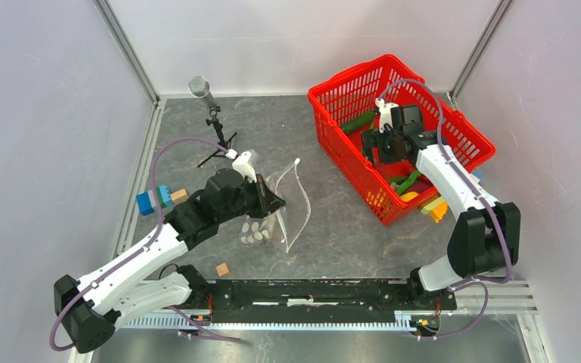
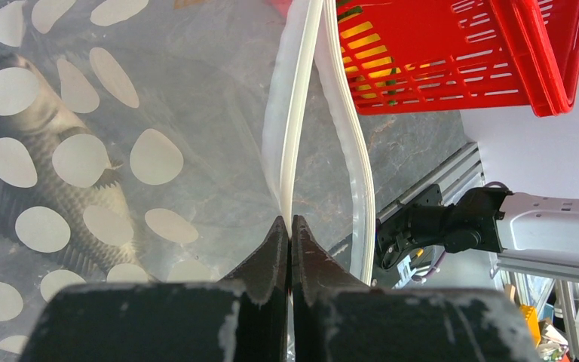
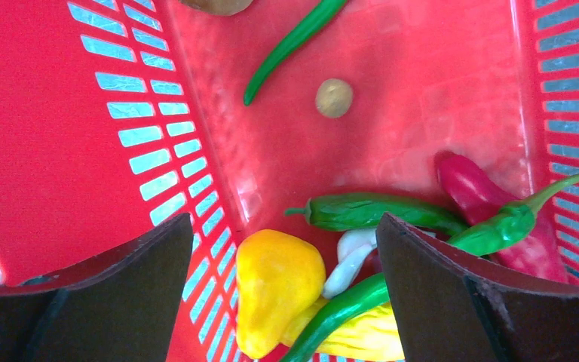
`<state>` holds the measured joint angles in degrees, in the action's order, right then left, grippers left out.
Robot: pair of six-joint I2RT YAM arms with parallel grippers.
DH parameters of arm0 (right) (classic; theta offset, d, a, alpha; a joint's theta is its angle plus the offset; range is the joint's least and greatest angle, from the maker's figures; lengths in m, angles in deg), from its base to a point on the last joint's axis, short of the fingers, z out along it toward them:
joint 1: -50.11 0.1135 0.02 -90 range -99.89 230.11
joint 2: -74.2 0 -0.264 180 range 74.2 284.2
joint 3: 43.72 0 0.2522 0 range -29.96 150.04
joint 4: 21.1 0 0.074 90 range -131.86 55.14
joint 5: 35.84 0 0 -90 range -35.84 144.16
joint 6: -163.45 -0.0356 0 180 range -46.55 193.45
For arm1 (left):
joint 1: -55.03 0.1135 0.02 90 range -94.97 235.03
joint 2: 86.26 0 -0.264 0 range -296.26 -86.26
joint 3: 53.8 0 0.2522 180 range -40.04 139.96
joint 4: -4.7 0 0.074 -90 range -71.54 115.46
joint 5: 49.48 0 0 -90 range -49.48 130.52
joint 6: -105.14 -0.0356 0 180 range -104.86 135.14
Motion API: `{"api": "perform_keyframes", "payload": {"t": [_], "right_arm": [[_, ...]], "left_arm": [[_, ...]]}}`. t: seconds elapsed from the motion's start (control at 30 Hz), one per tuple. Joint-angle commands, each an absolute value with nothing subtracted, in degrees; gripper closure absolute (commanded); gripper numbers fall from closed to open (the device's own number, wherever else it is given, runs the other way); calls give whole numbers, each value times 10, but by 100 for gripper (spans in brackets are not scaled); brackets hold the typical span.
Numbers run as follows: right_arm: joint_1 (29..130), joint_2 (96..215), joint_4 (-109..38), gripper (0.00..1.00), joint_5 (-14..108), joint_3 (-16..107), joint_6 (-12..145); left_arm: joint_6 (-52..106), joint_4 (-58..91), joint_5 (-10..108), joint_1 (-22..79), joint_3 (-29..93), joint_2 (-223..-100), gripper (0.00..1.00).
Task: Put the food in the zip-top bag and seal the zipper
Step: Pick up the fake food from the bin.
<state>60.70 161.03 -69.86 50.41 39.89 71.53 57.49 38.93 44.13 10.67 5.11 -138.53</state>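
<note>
My right gripper moves down and slightly back next, fingers on either side of the yellow piece beside the red basket's slotted side.
The dotted zip-top bag stands near the table's middle, with the grey fish inside it. My left gripper is shut on one white zipper strip at the bag's mouth; the other strip bows away, so the mouth gapes. My right gripper is open inside the red basket, its jaws wide apart over a yellow piece. Green pods, a red chilli and a brown lump lie on the basket floor.
A microphone on a small tripod stands at the back left. Blue-green blocks and wooden cubes lie left of the bag. Coloured pieces lie outside the basket's near corner. A white piece lies beside the yellow one.
</note>
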Motion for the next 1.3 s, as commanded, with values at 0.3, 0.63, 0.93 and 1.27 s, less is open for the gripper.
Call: {"api": "perform_keyframes", "payload": {"t": [0.3,0.63,0.93,1.27], "right_arm": [[604,1620,-720,2,474,321,784],[602,1663,-695,2,470,290,795],[595,1663,-703,4,452,293,796],[595,1611,-742,2,449,300,814]], "left_arm": [[559,381,446,107,47,-1367,98],[557,383,445,107,47,-1368,98],[555,394,434,107,47,-1359,98],[557,390,438,107,48,-1367,98]]}}
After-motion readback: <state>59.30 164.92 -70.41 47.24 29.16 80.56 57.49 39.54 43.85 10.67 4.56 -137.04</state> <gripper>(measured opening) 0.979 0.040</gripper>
